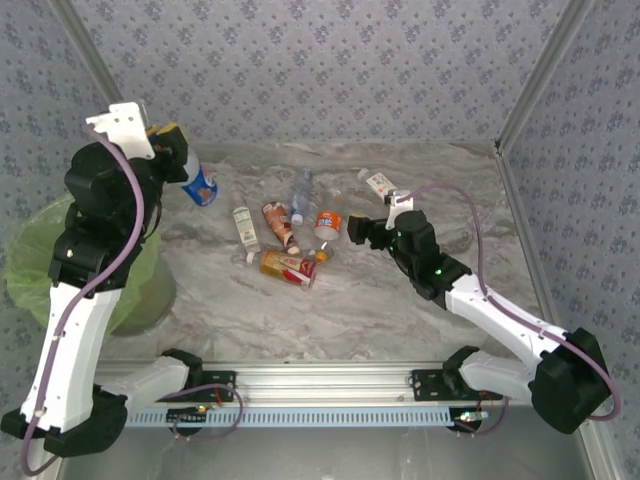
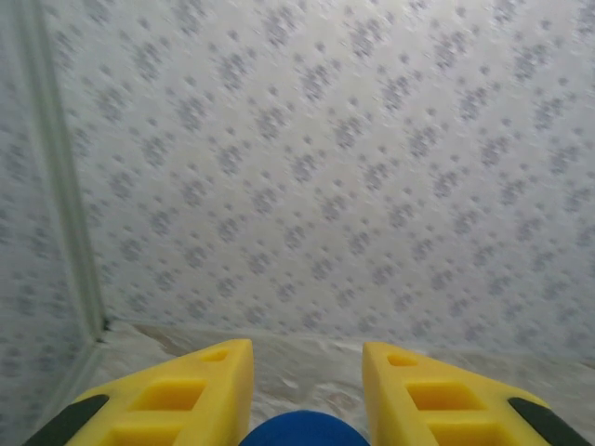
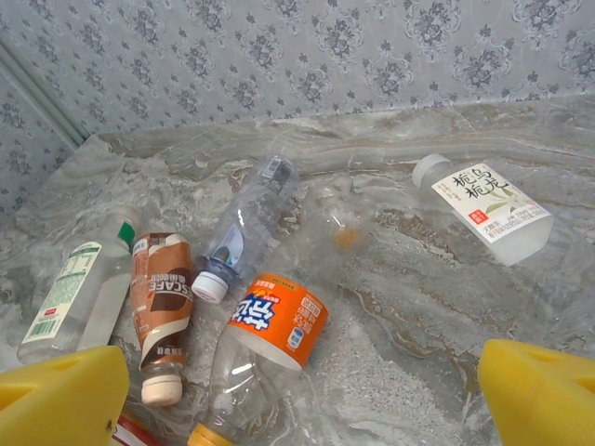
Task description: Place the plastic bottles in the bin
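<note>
I will swing my left gripper back and over the open bin with the light-green bag (image 1: 50, 262) next. I will then turn it there to let go of the blue-labelled bottle (image 1: 201, 188).
My left gripper (image 1: 186, 166) is raised high at the back left and is shut on a blue-labelled bottle (image 1: 201, 188). In the left wrist view the bottle's blue end (image 2: 297, 433) sits between the yellow fingers (image 2: 200, 386). The bin (image 1: 35, 262), lined with a light-green bag, stands below and to the left of that arm. My right gripper (image 1: 357, 231) is open and low, beside the orange-labelled bottle (image 1: 327, 222) (image 3: 279, 316). Around it lie a brown bottle (image 3: 160, 293), a clear bottle (image 3: 246, 232), a green-capped bottle (image 3: 74, 297), a white-labelled bottle (image 3: 488, 204) and a red-labelled bottle (image 1: 288, 265).
Patterned walls close in the marble table (image 1: 400, 300) at the back and on both sides. A metal rail (image 1: 330, 385) with the arm bases runs along the near edge. The bin stands on the table's left side.
</note>
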